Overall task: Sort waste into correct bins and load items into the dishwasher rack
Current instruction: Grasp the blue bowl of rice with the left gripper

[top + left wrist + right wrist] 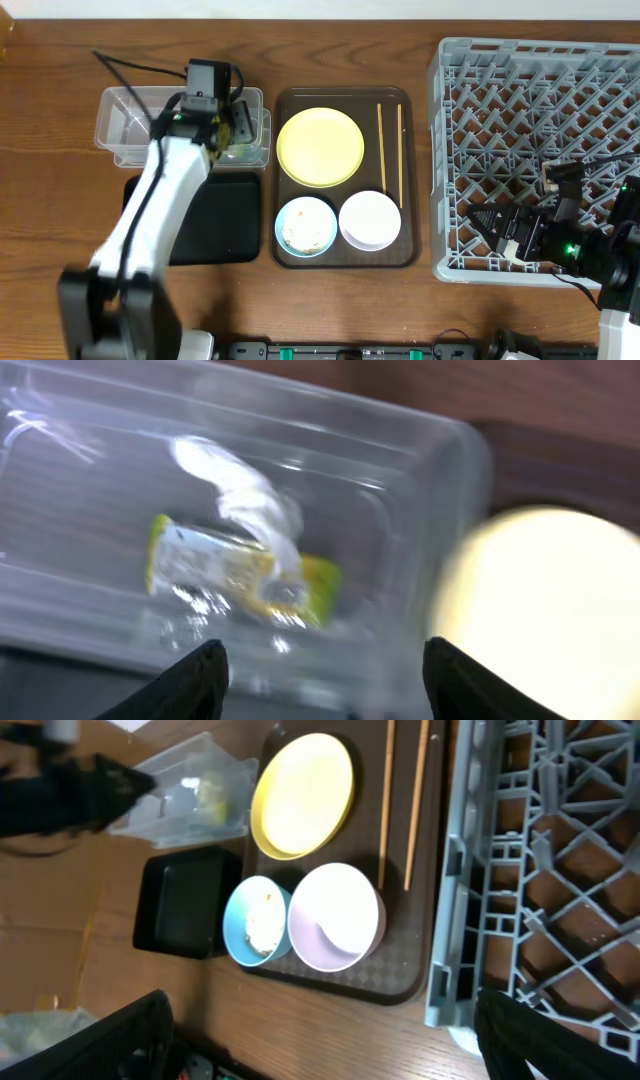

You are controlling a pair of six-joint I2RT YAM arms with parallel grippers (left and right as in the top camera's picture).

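Observation:
I will next move my left gripper back and down onto the blue bowl's rim by the white bowl [370, 220], because the blue bowl [305, 225], with rice scraps in it, is below and back from the gripper.
The clear tub [125, 125] holds the green-yellow wrapper [240, 575] and the white paper scrap [250, 500]. My left gripper [232, 130] [325, 650] is open and empty, just above the tub's right end. The black tray [215, 215] lies in front of the tub. The yellow plate [320, 147], two chopsticks [380, 150], the blue bowl [305, 225] with rice scraps and the white bowl [370, 220] sit on the brown tray [340, 262]. My right gripper [495, 225] [330, 1050] is open and empty over the grey rack's [540, 80] front left part.
The right wrist view shows the plate [303, 795], blue bowl [255, 920], white bowl [335, 915], chopsticks [415, 800], black tray [185, 900] and rack [560, 870]. Bare wood table lies in front of the brown tray.

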